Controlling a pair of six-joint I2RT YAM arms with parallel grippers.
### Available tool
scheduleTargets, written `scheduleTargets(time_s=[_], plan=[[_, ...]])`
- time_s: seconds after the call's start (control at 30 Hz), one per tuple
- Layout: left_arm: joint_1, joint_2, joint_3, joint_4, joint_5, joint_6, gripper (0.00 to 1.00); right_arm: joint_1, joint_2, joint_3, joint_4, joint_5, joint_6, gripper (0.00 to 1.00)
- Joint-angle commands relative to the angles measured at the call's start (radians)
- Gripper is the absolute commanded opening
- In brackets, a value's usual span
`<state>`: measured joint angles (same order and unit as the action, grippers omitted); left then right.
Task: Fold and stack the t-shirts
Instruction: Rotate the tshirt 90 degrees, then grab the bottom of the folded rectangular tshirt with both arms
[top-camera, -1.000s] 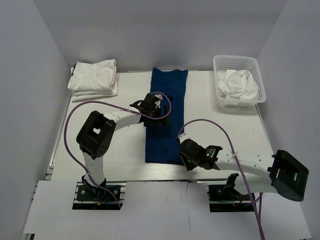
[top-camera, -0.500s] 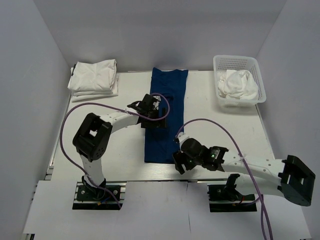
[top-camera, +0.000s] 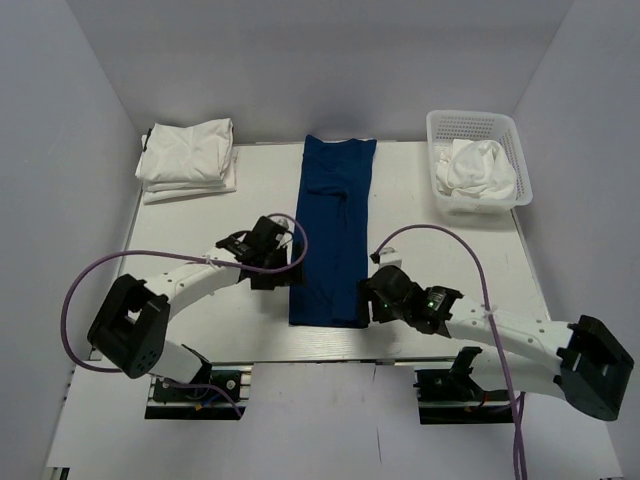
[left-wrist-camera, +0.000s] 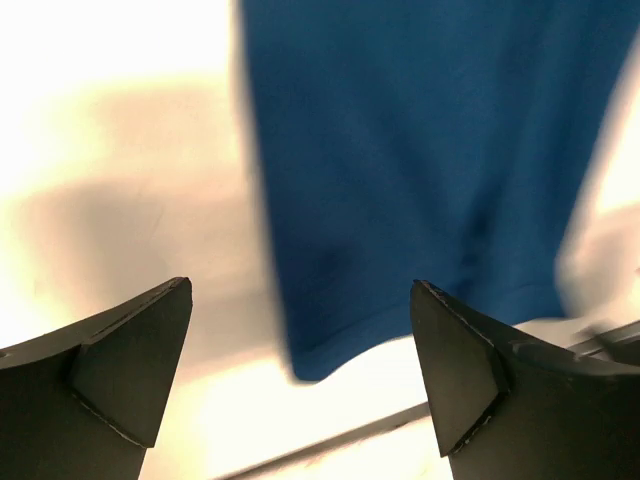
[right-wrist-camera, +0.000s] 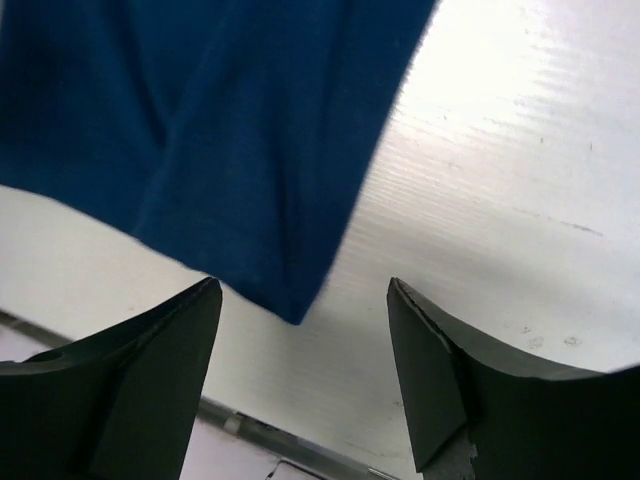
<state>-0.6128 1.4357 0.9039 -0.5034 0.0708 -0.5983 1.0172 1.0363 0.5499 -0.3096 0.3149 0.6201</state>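
I need to lower my left gripper and pull it back onto the hem at the blue t-shirt's near corner (top-camera: 295, 320) (left-wrist-camera: 309, 366). That corner is closer to my base than the gripper's open fingers.
A royal blue t-shirt (top-camera: 335, 230) lies flat as a long narrow strip down the middle of the table. My left gripper (top-camera: 272, 264) hovers open just off the strip's left edge, near its front end. In the left wrist view the blue t-shirt's (left-wrist-camera: 400, 150) near corner shows between the wide jaws of that gripper (left-wrist-camera: 300, 292). My right gripper (top-camera: 379, 297) stands open beside the strip's near right corner. The right wrist view has the blue t-shirt's (right-wrist-camera: 200, 120) corner just ahead of the empty right gripper (right-wrist-camera: 303, 287). Folded white t-shirts (top-camera: 188, 158) are stacked at the back left.
A white mesh basket (top-camera: 470, 121) at the back right holds a crumpled white t-shirt (top-camera: 478, 168). The white table (top-camera: 430, 240) ends in a metal rail close behind both grippers. Grey walls enclose the left, right and back sides.
The right gripper has opened, letting go at the strip's near right corner. The left arm has swung off the shirt, leftward and nearer. The blue strip lies still.
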Motion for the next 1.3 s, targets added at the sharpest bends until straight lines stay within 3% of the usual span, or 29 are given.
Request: scheduleTargets(time_s=[0.0,0.1,0.17,0.3,0.43,0.6,0.7,0.73,0.77,0.8,1.03,1.27], plan=[[-0.005,-0.027,-0.092,-0.052,0.038,-0.043,1.00,-0.025,0.073,0.027,0.006,-0.031,0.063,0.72],[-0.015,-0.047,-0.169,-0.017,0.099,-0.054,1.00,-0.051,0.120,0.031,0.044,-0.089,0.044,0.67],[-0.036,-0.047,-0.210,0.017,0.132,-0.063,0.95,-0.061,0.149,0.028,0.058,-0.132,0.035,0.61],[-0.057,-0.017,-0.232,0.049,0.149,-0.072,0.83,-0.075,0.182,0.019,0.066,-0.166,0.032,0.58],[-0.067,0.017,-0.232,0.049,0.159,-0.072,0.54,-0.086,0.208,0.013,0.086,-0.218,0.015,0.49],[-0.088,0.017,-0.253,0.035,0.159,-0.081,0.41,-0.092,0.251,0.013,0.086,-0.284,0.003,0.29],[-0.088,0.029,-0.253,0.025,0.159,-0.081,0.28,-0.094,0.258,0.010,0.076,-0.304,-0.005,0.22],[-0.088,0.029,-0.253,0.025,0.159,-0.081,0.22,-0.089,0.257,0.007,0.075,-0.304,-0.002,0.19],[-0.088,0.038,-0.253,0.025,0.159,-0.081,0.05,-0.092,0.249,0.004,0.079,-0.304,-0.008,0.16],[-0.088,0.038,-0.253,0.025,0.149,-0.081,0.00,-0.094,0.245,0.002,0.095,-0.306,-0.013,0.03],[-0.097,-0.075,-0.169,0.060,0.196,-0.048,0.00,-0.091,0.177,0.021,0.107,-0.320,-0.057,0.00],[-0.068,-0.031,-0.028,0.094,0.104,-0.047,0.00,-0.138,0.238,0.191,0.035,-0.083,-0.069,0.00]])
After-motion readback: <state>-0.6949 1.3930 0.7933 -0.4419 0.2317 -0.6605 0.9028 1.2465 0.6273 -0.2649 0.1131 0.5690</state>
